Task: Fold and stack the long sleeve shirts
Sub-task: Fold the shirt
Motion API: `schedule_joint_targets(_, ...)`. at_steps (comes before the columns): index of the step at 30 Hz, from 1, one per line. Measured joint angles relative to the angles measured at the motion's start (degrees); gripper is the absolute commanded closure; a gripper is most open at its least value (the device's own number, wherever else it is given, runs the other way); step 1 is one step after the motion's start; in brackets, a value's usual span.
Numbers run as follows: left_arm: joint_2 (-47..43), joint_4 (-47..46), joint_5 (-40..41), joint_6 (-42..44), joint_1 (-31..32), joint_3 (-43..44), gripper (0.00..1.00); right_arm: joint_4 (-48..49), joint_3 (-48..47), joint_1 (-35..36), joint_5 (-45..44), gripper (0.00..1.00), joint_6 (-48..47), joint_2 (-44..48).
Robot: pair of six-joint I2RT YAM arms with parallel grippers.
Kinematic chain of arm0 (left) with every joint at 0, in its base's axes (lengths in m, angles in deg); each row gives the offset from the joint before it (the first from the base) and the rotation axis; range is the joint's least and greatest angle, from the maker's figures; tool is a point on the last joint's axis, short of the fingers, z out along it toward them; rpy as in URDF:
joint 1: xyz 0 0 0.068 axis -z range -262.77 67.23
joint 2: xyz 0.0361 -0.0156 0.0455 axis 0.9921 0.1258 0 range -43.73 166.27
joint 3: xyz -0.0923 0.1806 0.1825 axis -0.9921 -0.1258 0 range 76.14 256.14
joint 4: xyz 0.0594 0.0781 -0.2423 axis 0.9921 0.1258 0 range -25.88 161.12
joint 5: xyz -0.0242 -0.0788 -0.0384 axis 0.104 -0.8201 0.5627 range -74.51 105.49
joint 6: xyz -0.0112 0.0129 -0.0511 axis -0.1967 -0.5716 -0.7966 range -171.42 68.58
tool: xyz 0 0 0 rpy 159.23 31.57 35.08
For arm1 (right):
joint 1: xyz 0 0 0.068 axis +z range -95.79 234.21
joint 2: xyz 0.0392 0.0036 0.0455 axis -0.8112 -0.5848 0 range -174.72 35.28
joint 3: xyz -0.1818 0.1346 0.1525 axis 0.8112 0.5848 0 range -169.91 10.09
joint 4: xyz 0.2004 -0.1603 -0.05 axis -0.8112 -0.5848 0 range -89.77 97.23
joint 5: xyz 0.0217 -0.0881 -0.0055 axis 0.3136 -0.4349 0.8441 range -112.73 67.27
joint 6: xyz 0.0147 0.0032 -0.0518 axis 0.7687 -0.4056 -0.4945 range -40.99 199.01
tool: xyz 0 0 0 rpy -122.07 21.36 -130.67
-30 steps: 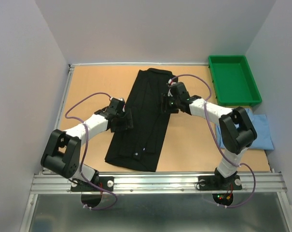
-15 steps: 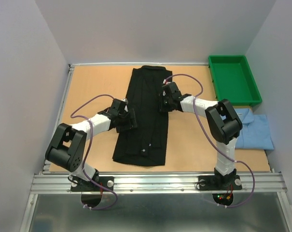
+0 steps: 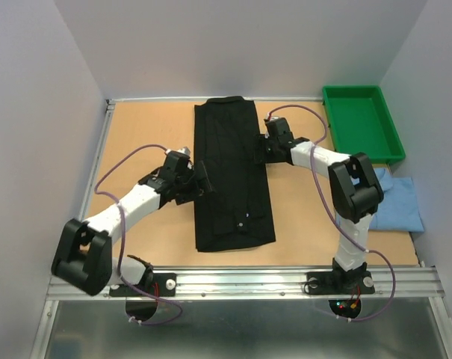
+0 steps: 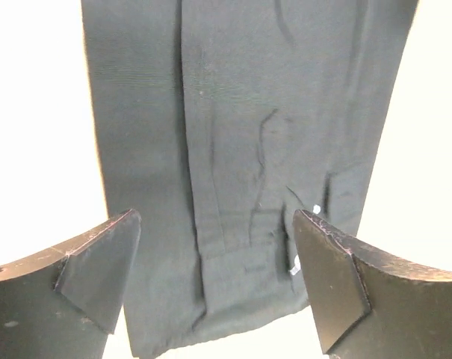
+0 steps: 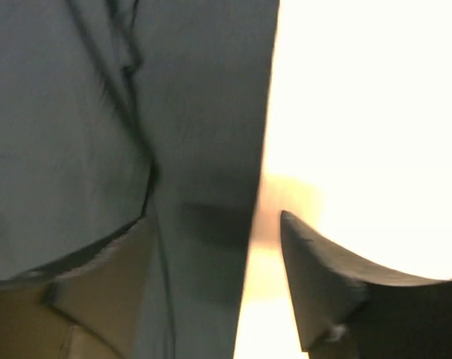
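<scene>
I need to move my left gripper back and down to the near corner, farther from the button, of the black shirt, still unfolded lengthwise.
The black shirt (image 3: 229, 172) lies flat on the table as a long narrow strip running front to back, with a small white button near its near end. My left gripper (image 3: 201, 180) is at the strip's left edge, open and empty; in the left wrist view (image 4: 217, 224) the shirt (image 4: 240, 149) lies below, between the spread fingers. My right gripper (image 3: 258, 149) is at the strip's right edge, open; in the right wrist view (image 5: 214, 224) it straddles the shirt's edge (image 5: 76, 134). The light blue shirt (image 3: 401, 202) lies at the right, partly hidden behind my right arm.
A green tray (image 3: 330, 112) stands at the back right corner. The wooden table (image 3: 143, 134) has a metal rail at its left and near edges. Grey walls close in the left, back and right sides.
The black shirt has swung from a slant to nearly straight, its far end going left and its near end right. Both grippers moved with it and now sit at its edges.
</scene>
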Motion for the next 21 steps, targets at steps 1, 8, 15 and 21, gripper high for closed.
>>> schedule_joint_targets(1, -2.97, 1.55, 1.09, -0.02, 0.00, 0.04, 0.01, -0.15, 1.77, 0.00, -0.09, 0.10, 0.44, 2.21)
schedule_joint_targets(8, -20.33, 6.93, 2.08, -0.42, -0.02, -4.24, 0.01, -2.62, 16.46, -0.44, 2.23, 0.00, 7.21, 27.39)
schedule_joint_targets(15, -29.66, 13.14, -3.08, -2.19, -0.02, -15.26, 0.01, -4.11, 32.44, -0.87, 6.62, 0.00, 13.66, 45.97)
schedule_joint_targets(21, -40.19, 13.49, -6.12, -10.19, -0.04, -20.59, 0.01, -8.15, 41.81, -0.92, 9.64, 0.05, 17.35, 54.69)
